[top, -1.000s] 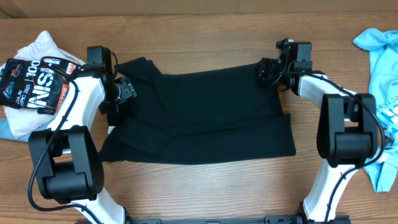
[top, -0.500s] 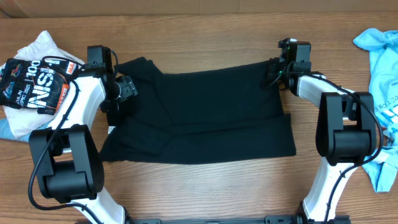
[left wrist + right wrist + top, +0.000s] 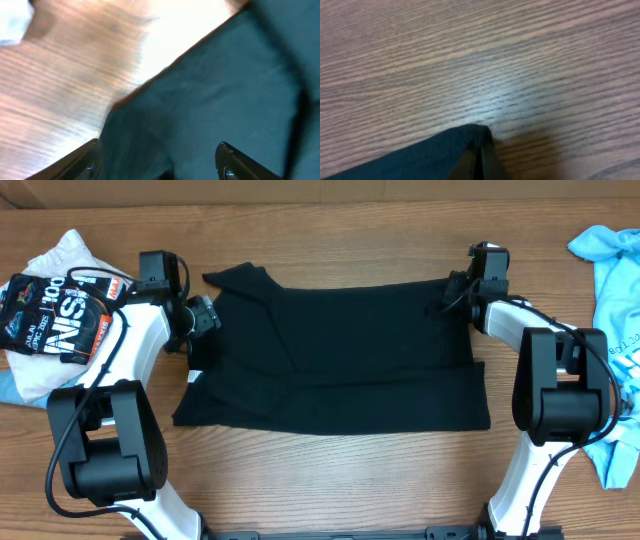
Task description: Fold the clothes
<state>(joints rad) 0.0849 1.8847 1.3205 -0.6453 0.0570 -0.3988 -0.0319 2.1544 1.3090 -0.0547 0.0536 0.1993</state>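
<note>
I need to lower my left gripper outward next, onto the shirt's far corner by the pile. That corner lies outward and below, and my right gripper holds the other far corner.
The clothes, a plain black shirt (image 3: 340, 355), lie spread flat across the middle of the table. A tiny white label (image 3: 194, 377) shows at its left edge. My right gripper (image 3: 462, 284) sits at the shirt's far right corner. In the right wrist view this gripper (image 3: 482, 152) is shut on a pinched fold of the black fabric (image 3: 430, 157) just above the wood. My left gripper (image 3: 204, 315) hovers at the shirt's far left edge. In the left wrist view it (image 3: 160, 162) stands open, with both fingertips (image 3: 92, 152) spread over the dark cloth (image 3: 225, 85) and nothing gripped.
A pile with a white cloth and a black garment with white and red lettering (image 3: 55, 315) lies at the far left. A light blue shirt (image 3: 615, 290) lies along the right edge. Bare wooden table (image 3: 340, 480) runs in front of the shirt.
My right gripper has shut on the shirt's far right corner and drawn it to the right. The whole shirt has slid right, away from the left arm. The left gripper stays open.
</note>
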